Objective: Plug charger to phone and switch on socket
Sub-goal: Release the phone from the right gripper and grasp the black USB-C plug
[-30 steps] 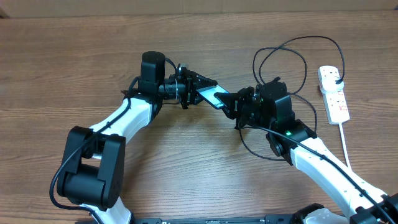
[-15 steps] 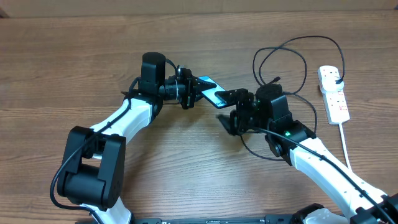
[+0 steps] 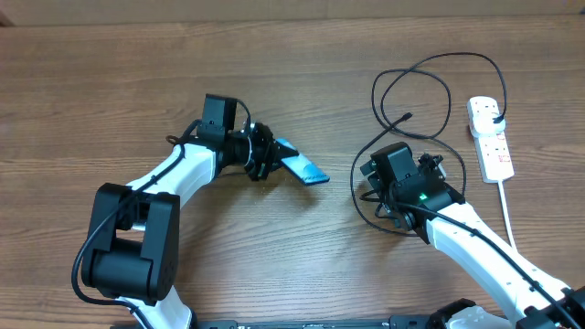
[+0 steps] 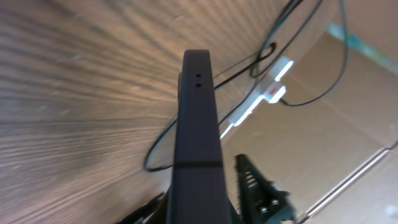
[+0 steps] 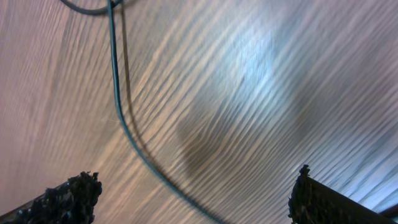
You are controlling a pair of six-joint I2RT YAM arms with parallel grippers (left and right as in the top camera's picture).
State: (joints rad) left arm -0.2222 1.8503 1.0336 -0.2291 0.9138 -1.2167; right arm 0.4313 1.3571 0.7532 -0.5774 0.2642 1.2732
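I need to move my right gripper outward, then down onto the charger cable just behind that connector tip [image 3: 396,123], because the tip lies free beyond the gripper's open fingers.
My left gripper [image 3: 267,156] is shut on the phone [image 3: 306,170], whose teal screen slants out to the right just above the table. The left wrist view shows the phone [image 4: 198,124] edge-on, a dark slab between the fingers [image 4: 261,193]. My right gripper [image 3: 388,183] points down at the table, apart from the phone, its fingertips [image 5: 78,193] wide open with nothing between them. The charger [image 3: 411,82] lies in black loops; its connector tip [image 3: 405,117] rests free on the wood, and its plug sits in the white socket [image 3: 491,142] at the far right.
A strand of the charger's cable [image 5: 124,124] runs across the wood under my right gripper. The socket's thick white cord [image 3: 508,215] trails toward the front edge. In the left wrist view the socket [image 4: 267,93] lies ahead beyond the phone.
My right gripper let go of the phone, opened wide and drew back to the right, turning down. My left gripper tightened on the phone and carried it slightly left and lower.
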